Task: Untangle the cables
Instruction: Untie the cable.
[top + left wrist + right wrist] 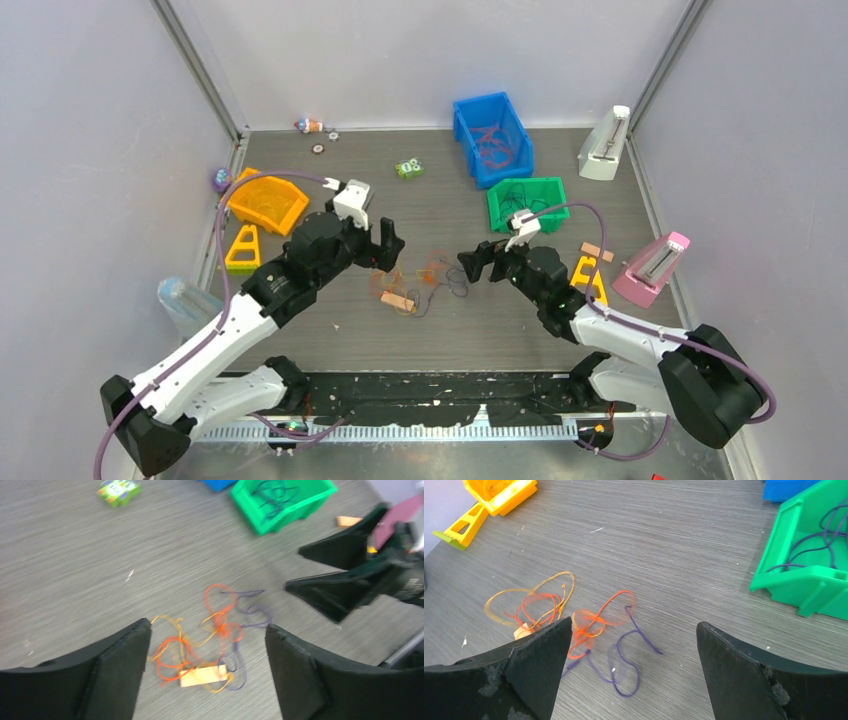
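Next, my right gripper goes down and slightly back onto the purple cable's outer bends, since they lie clear of the orange and yellow cables.
The cables [415, 285] lie in a loose tangle on the grey table between my two grippers: orange, yellow and dark purple strands. A small tan block [202, 675] sits among the strands. In the left wrist view the cables [220, 625] rest on the table between and below my left gripper [208, 626], which is open and holds nothing. My right gripper [634, 623] is also open and empty, hovering over the purple strand [624, 655] at the right end of the tangle. From above, the left gripper [385, 245] and the right gripper [480, 265] face each other across the tangle.
A green bin [527, 203] with dark cables and a blue bin [493, 135] with red ones stand at the back right. An orange bin [266, 200] and a yellow stand [244, 248] are at left. A pink metronome [653, 268] stands at right.
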Available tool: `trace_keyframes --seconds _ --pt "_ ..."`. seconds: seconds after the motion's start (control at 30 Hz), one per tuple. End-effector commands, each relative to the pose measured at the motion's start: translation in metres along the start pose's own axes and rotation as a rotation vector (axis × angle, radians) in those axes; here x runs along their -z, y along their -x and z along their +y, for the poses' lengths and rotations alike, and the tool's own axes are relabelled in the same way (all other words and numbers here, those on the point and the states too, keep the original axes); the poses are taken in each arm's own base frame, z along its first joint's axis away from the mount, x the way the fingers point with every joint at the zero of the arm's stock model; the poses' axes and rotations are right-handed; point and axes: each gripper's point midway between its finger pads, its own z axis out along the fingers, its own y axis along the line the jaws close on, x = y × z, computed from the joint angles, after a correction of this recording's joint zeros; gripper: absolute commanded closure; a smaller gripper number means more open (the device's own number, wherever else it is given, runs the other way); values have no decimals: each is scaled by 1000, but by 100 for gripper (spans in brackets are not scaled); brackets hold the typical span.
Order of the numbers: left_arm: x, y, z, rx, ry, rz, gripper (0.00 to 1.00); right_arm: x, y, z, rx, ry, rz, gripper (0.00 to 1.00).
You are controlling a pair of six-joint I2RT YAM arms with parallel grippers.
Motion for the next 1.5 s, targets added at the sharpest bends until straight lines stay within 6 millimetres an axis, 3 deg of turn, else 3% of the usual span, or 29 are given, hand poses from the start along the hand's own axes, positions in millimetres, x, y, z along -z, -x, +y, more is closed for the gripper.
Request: trace_keyframes --seconds 0.0,0.13,0.23,0.33,0.43,0.67,0.8,0.93,0.97,1.07,1.17,1.3,1.47 --pt "15 -5 42 66 208 -34 9 -4 14 23 4 114 -42 0" --pt "17 -38 61 134 271 109 2 -12 -1 27 -3 128 47 4" --pt "13 -59 60 159 237 187 1 -22 -17 22 -26 80 140 5" --pt "7 -76 57 187 204 219 1 -27 -51 12 -46 22 281 5" --pt "-3 -89 53 212 165 237 1 -36 -63 14 -47 11 360 8" --pt "-34 -122 41 275 107 384 1 -42 -97 17 15 -33 520 34" --pt "-49 -136 32 308 64 438 8 -34 -106 12 28 -66 550 52" --pt "-61 -149 30 339 52 474 22 -24 -105 13 19 -50 533 60" --pt "-64 -152 29 345 52 483 27 -23 -101 15 16 -44 517 68" --pt "-70 -157 32 355 68 482 56 -19 -102 14 19 -43 515 92" --pt "-72 -152 45 341 125 440 98 -16 -92 14 11 -51 478 94" --pt "-61 -136 74 355 223 359 100 0 -75 -7 -1 -183 424 95" --pt "-35 -126 117 385 385 232 100 38 -30 -48 -8 -443 313 95"
